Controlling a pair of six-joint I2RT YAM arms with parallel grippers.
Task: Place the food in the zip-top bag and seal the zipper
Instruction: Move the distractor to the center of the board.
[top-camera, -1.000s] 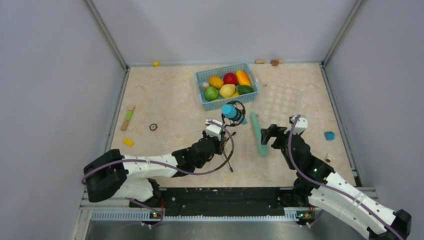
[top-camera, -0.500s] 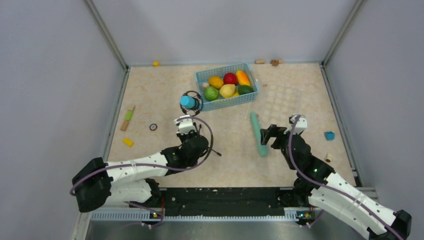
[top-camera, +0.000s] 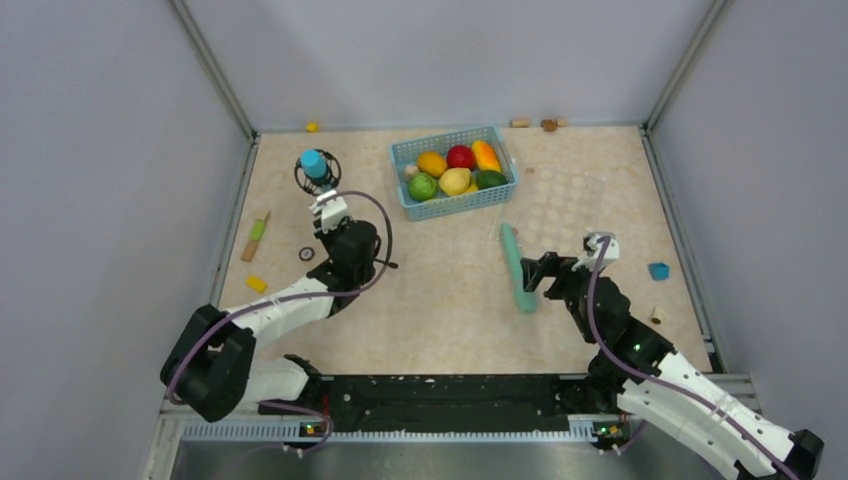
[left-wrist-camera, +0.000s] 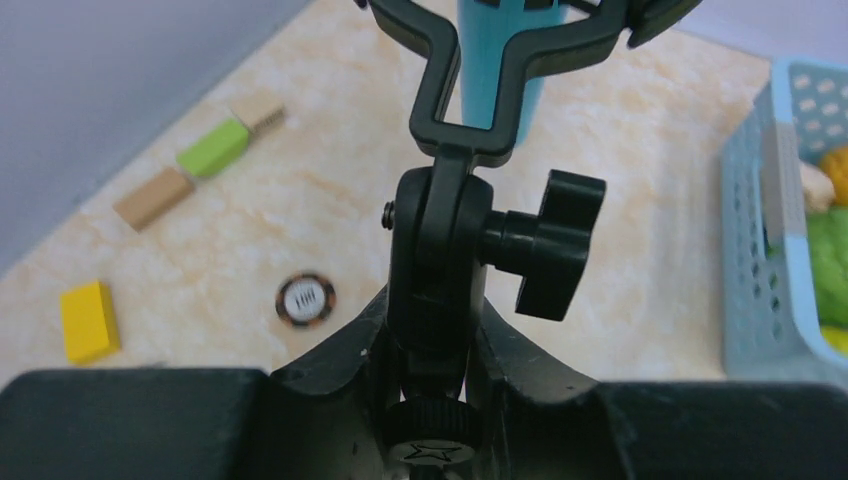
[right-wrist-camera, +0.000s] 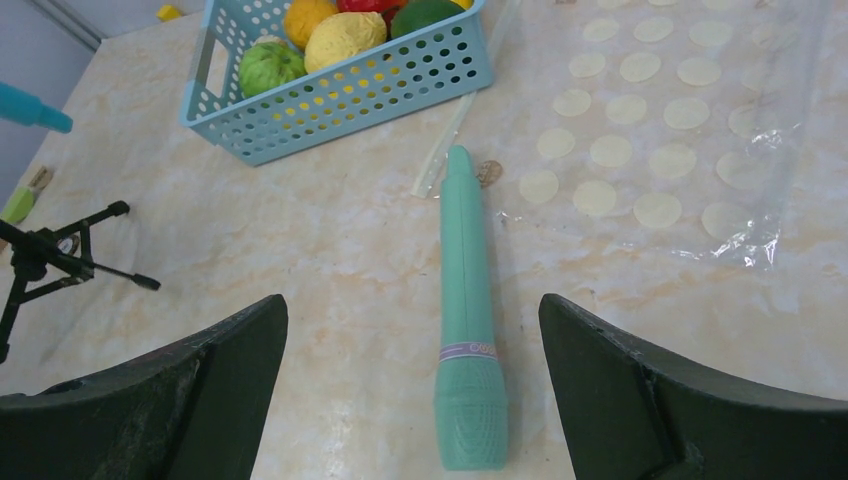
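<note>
The left gripper carries the tripod stand outward and left in the top view next. It heads for the table's empty far corner beyond the green-and-wood piece (left-wrist-camera: 366, 32).
The food (top-camera: 455, 170) lies piled in a light-blue basket (top-camera: 400, 152): orange, red, yellow and green pieces, also in the right wrist view (right-wrist-camera: 345, 35). The clear zip-top bag (top-camera: 570, 200) lies flat right of the basket, its zipper (right-wrist-camera: 442, 160) a thin strip beside the basket's corner. My left gripper (top-camera: 328, 205) is shut on the stem of a black tripod stand (left-wrist-camera: 445, 230) that carries a blue cylinder (top-camera: 312, 163), at the far left of the table. Open and empty, my right gripper (right-wrist-camera: 412, 300) hovers over a teal stick (right-wrist-camera: 468, 300).
A poker chip (top-camera: 306, 254), a yellow block (top-camera: 256, 284) and a green-and-wood piece (top-camera: 257, 235) lie near the left wall. A blue block (top-camera: 658, 271) and a cork (top-camera: 657, 315) sit at the right. Small bits line the back wall (top-camera: 520, 123).
My left arm has swung the stand with the blue cylinder from the table's middle, past the basket's front, to the far left. The right gripper has drawn back slightly, still open.
</note>
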